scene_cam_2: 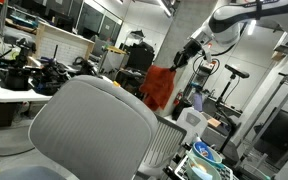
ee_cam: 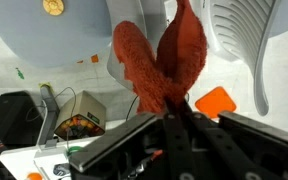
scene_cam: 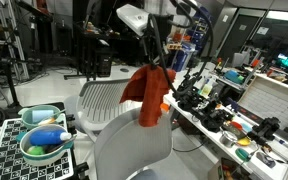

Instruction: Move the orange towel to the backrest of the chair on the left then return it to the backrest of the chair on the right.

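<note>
The near backrest's top edge (scene_cam: 130,116) is below my gripper and farther from the workbench. My gripper needs to carry the towel (scene_cam: 147,92) down and away from that bench next, to let it go.
The orange towel (scene_cam: 147,92) hangs from my gripper (scene_cam: 160,64) in the air between two grey mesh chairs. The gripper is shut on the towel's top. In an exterior view the towel hangs over the gap between the far chair's backrest (scene_cam: 102,96) and the near chair's backrest (scene_cam: 132,145). In the other one the towel (scene_cam_2: 161,87) hangs behind the large near backrest (scene_cam_2: 89,125) and above a slatted backrest (scene_cam_2: 164,140). In the wrist view the towel (ee_cam: 159,60) dangles from the jaws (ee_cam: 176,112), with backrests at left (ee_cam: 59,30) and right (ee_cam: 246,40).
A cluttered workbench (scene_cam: 239,110) runs along one side. A patterned board with bowls and a blue object (scene_cam: 42,135) stands by the chairs. A desk with dark gear (scene_cam_2: 24,75) is beyond the near chair. An orange patch (ee_cam: 216,102) lies on the floor.
</note>
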Tool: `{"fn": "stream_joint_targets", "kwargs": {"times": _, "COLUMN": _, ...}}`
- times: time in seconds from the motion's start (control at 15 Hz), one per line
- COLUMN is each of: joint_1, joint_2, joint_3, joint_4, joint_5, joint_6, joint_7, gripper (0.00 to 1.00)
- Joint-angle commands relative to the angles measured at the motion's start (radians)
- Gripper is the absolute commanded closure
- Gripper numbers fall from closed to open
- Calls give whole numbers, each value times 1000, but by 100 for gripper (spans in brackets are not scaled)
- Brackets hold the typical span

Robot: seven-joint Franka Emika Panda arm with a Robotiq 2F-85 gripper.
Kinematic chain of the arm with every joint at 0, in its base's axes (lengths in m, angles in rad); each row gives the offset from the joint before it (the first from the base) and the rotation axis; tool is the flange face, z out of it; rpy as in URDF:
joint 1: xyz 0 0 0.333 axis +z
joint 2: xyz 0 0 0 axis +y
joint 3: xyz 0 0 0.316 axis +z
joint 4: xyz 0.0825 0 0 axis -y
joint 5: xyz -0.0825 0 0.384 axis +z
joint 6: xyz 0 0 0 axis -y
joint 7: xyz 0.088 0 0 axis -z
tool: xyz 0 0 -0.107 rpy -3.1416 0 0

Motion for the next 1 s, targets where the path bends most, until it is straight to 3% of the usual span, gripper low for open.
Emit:
{"fn": "stream_joint_targets", "kwargs": {"times": 0.0, "joint_1": 20, "joint_2": -1, "joint_3": 25, "joint_4": -45, "joint_5": -28, "joint_6": 20, "joint_7": 12, "gripper": 98}}
{"fn": "stream_joint_targets", "kwargs": {"times": 0.47, "joint_1": 55, "joint_2": -13, "joint_3": 64, "joint_4": -104, "joint_5": -54, "joint_6": 27, "joint_7": 15, "gripper": 98}}
{"fn": "stream_joint_targets", "kwargs": {"times": 0.93, "joint_1": 56, "joint_2": -2, "joint_3": 60, "joint_4": -113, "joint_5": -63, "joint_6": 30, "joint_7": 4, "gripper": 98}}
